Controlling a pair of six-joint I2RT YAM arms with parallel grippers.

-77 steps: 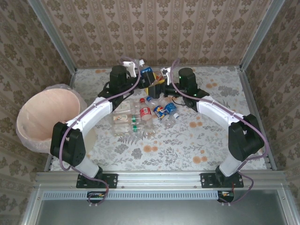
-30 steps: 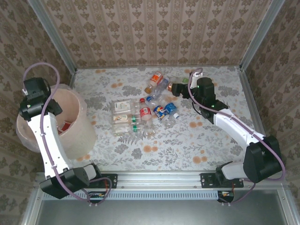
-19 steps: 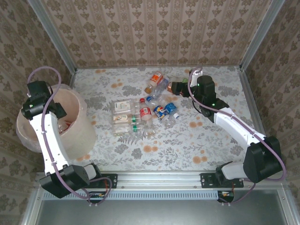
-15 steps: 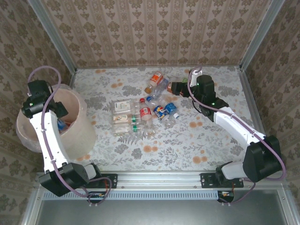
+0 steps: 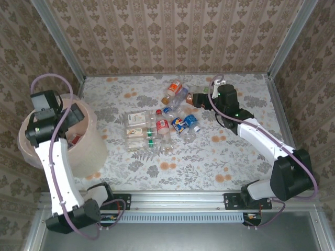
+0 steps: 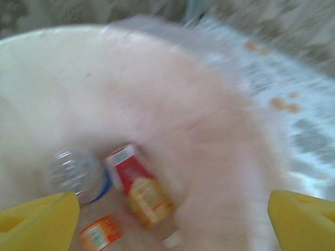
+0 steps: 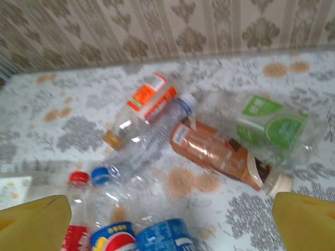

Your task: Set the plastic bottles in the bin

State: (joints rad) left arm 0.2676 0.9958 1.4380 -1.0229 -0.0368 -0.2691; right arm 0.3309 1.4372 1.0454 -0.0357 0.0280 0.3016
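Note:
My right gripper will next lower and turn onto the brown bottle's end with the cap (image 7: 263,175), because that narrower end is nearest its fingers, at a slant.
The pale pink bin (image 5: 86,149) stands at the table's left edge. My left gripper (image 5: 72,117) hangs over its mouth, open and empty. In the blurred left wrist view the gripper (image 6: 170,226) looks down the bin's wall (image 6: 157,89) onto a red-and-yellow labelled bottle (image 6: 140,187), a clear bottle (image 6: 75,174) and an orange-labelled one (image 6: 99,235). Several plastic bottles (image 5: 162,128) lie mid-table. My right gripper (image 5: 197,99) is open at the far bottles. Ahead of the gripper (image 7: 168,224) lie a brown bottle (image 7: 217,151), a crushed green-labelled one (image 7: 269,123) and an orange-labelled one (image 7: 144,104).
Papered walls with metal corner posts (image 5: 60,44) close the table on three sides. A blue-labelled bottle (image 7: 166,235) and a red-capped one (image 7: 78,180) lie close under the right gripper. Bare floral tabletop (image 5: 225,162) stretches along the near right.
My left gripper has opened over the bin and a bottle has dropped inside. The left wrist swung across to above the bin. The right gripper edged toward the far bottles.

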